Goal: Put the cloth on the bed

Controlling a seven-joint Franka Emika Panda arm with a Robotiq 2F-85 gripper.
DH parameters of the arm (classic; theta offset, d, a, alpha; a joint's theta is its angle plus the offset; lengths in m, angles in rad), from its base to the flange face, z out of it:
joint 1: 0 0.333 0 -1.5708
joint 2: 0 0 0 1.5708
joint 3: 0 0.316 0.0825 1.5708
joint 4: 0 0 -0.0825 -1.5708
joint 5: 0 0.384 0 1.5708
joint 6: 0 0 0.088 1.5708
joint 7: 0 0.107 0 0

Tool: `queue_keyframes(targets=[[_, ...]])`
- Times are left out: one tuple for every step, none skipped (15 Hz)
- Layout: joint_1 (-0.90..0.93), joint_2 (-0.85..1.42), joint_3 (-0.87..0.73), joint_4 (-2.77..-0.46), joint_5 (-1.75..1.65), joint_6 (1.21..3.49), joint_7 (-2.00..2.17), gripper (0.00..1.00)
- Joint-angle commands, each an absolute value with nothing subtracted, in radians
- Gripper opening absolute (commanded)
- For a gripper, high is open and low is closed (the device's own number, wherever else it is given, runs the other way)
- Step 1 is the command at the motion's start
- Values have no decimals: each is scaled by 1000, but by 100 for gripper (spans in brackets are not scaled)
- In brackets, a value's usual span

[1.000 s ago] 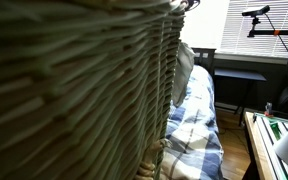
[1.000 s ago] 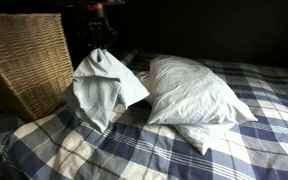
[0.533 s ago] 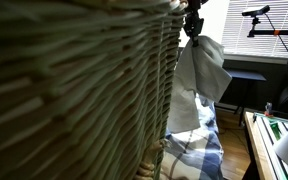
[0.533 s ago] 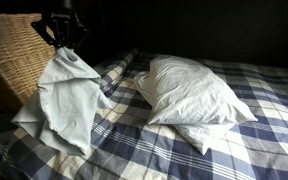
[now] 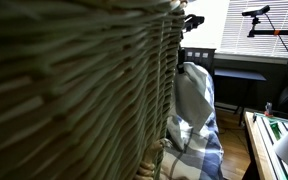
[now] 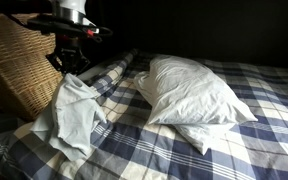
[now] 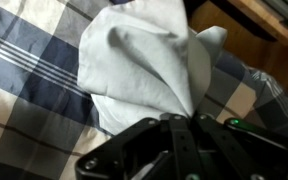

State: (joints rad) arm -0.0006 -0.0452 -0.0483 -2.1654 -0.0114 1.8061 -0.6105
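Observation:
My gripper turns and lowers the cloth toward the pillows onto the bedcover next, to release it.
My gripper is shut on the top of a pale grey-white cloth. The cloth hangs from the fingertips, and its lower folds rest on the blue and white plaid bed next to the wicker basket. In the wrist view the cloth gathers to a point between my closed black fingers, with the plaid bedcover below. The cloth also shows in an exterior view just past the basket's edge.
A large wicker basket stands on the bed beside the cloth and fills most of an exterior view. Two white pillows lie mid-bed. A dark desk and window stand beyond the bed.
My gripper has moved toward the basket and come down. The cloth, hanging free a second ago, now drapes with its lower part on the bedcover.

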Motion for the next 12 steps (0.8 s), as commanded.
queue_keyframes(targets=[[-9,79,-41,-2128,109,1943,-493,1],[-13,106,-38,-2122,146,1980,-474,1],[-17,131,-34,-2117,191,2022,-463,1],[-20,151,-30,-2119,222,2066,-453,1],[-25,171,-25,-2125,255,2131,-454,1],[-29,191,-20,-2128,288,2185,-458,1],[-32,211,-13,-2134,311,2244,-464,1],[-35,228,-5,-2140,330,2301,-471,1],[-40,247,5,-2145,350,2359,-478,1],[-44,266,16,-2148,363,2415,-480,1],[-46,288,25,-2155,368,2488,-481,1],[-52,310,36,-2155,374,2537,-475,1]])
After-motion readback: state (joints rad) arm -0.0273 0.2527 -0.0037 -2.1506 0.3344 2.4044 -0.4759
